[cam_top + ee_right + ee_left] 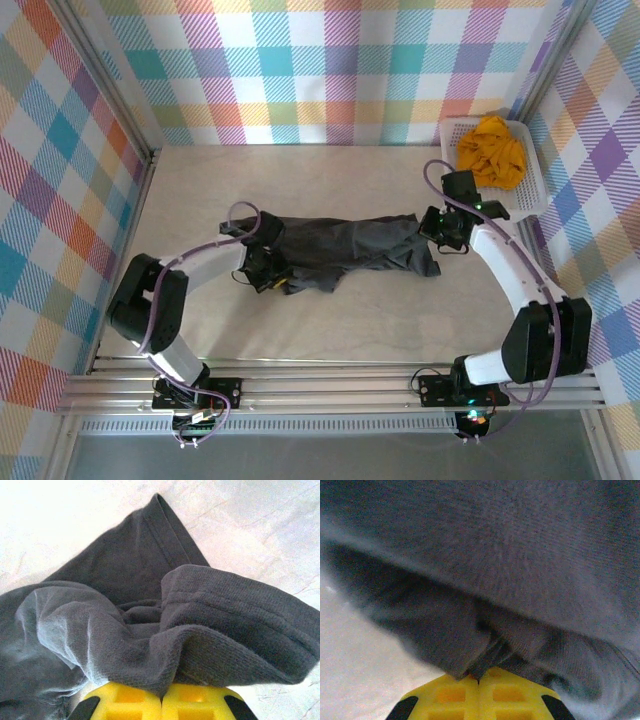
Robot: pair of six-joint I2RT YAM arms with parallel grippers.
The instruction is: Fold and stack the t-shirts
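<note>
My right gripper draws the hemmed edge back next and releases it over the bare tabletop before the shirt, as that space lies back from the gripper.
The charcoal-grey t-shirt lies bunched lengthwise across the middle of the table. At its left end my left gripper is shut, with a fold of the grey fabric pinched between its yellow fingers. My right gripper is shut on the shirt's right end, where a hemmed edge drapes over its yellow fingers. The mustard-orange t-shirt sits crumpled in the white basket at the back right.
Checked walls close in the table on three sides. The basket stands against the right wall just behind my right arm. Bare tabletop lies in front of the grey shirt, and more of it behind.
</note>
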